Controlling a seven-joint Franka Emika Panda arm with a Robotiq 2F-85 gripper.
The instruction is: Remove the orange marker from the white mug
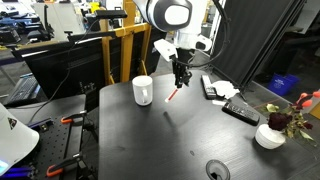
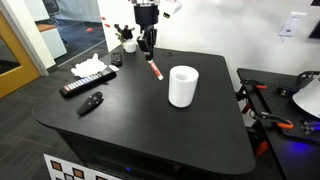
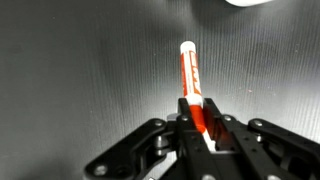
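Observation:
The gripper will next go down toward the bare tabletop beside the white mug and let go of the marker's upper end, clear of the mug, because that tabletop is below it.
The orange marker [image 1: 174, 94] hangs tilted from my gripper [image 1: 181, 80], out of the white mug [image 1: 143, 90] and above the black table. In an exterior view the marker [image 2: 155, 70] is to the left of the mug [image 2: 182, 86], well apart from it. In the wrist view the marker [image 3: 190, 75] points away with its white tip up, and my gripper [image 3: 198, 118] is shut on its lower end. The mug's rim [image 3: 245, 3] shows at the top edge of the wrist view.
A black remote [image 2: 86, 83], a small black pen-like object [image 2: 91, 102] and white paper [image 2: 88, 67] lie on the table's side. A white flowered bowl [image 1: 269, 135] stands near a corner. A round grommet [image 1: 217, 171] is at the table's edge.

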